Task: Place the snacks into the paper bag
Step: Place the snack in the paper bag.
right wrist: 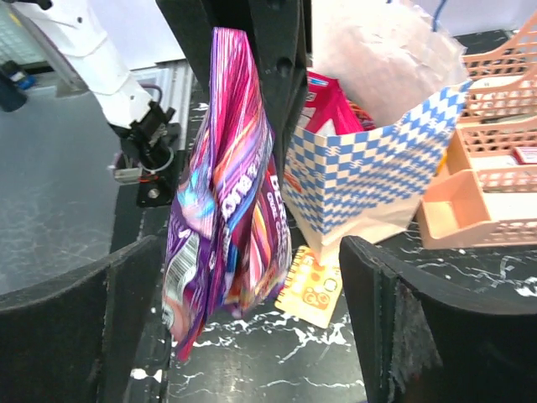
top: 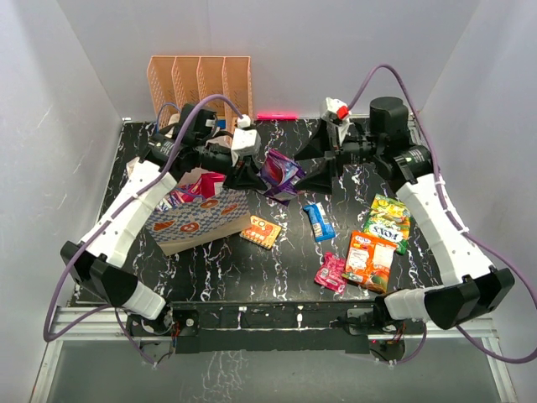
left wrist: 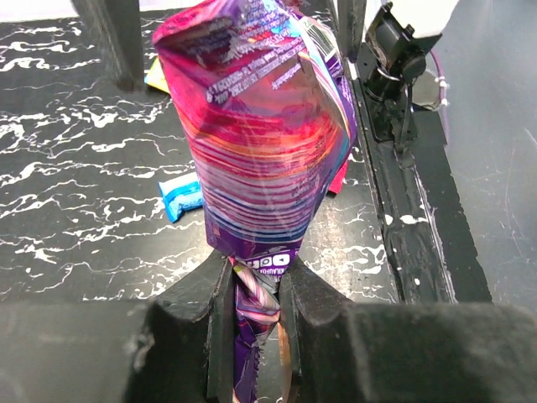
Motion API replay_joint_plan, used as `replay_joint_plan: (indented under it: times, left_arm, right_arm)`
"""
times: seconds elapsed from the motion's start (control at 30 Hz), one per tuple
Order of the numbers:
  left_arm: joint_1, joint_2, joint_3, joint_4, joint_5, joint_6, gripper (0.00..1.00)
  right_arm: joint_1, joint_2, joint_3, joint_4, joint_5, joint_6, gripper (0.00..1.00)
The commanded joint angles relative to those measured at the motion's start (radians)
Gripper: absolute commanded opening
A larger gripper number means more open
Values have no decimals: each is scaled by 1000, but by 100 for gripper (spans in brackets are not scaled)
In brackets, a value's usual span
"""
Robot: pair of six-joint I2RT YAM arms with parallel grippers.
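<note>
The bag's opening (top: 183,191) lies left of my left gripper in the top view. Next, the left gripper swings across, tips down into the opening and releases.
My left gripper (top: 256,175) (left wrist: 254,277) is shut on one end of a purple snack packet (top: 281,174) (left wrist: 260,143) (right wrist: 222,218), which hangs above the table's middle. My right gripper (top: 312,172) (right wrist: 252,269) stands open around the packet's other side, its fingers apart from it. The paper bag (top: 197,220) (right wrist: 369,176), with its blue checker pattern, stands open to the left, and a magenta packet (top: 205,183) (right wrist: 331,105) sticks out of it. Loose snacks lie on the table: small orange (top: 260,231), blue (top: 318,221), green-yellow (top: 388,220), large orange (top: 369,259), pink (top: 331,273).
A peach perforated file rack (top: 201,82) (right wrist: 495,185) stands at the back left, just behind the bag. The black marbled table (top: 277,269) has walls on three sides. The right arm's base (left wrist: 394,67) lies at the table's front right corner, nearer than the held packet.
</note>
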Motion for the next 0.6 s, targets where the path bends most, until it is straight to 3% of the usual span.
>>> replay_joint_plan:
  times: [0.0, 0.13, 0.43, 0.57]
  left_arm:
    - [21, -70, 73, 86, 14, -102, 0]
    - [32, -79, 135, 86, -64, -147, 0]
    - [126, -134, 271, 24, -381, -173, 0]
    - [183, -186, 306, -59, -536, -94, 0]
  right_arm:
    - [-56, -69, 16, 0, 21, -7, 97]
    - [-107, -102, 43, -28, 35, -12, 99]
    - [-171, -139, 71, -77, 107, -47, 98]
    - [-175, -135, 57, -71, 107, -49, 99]
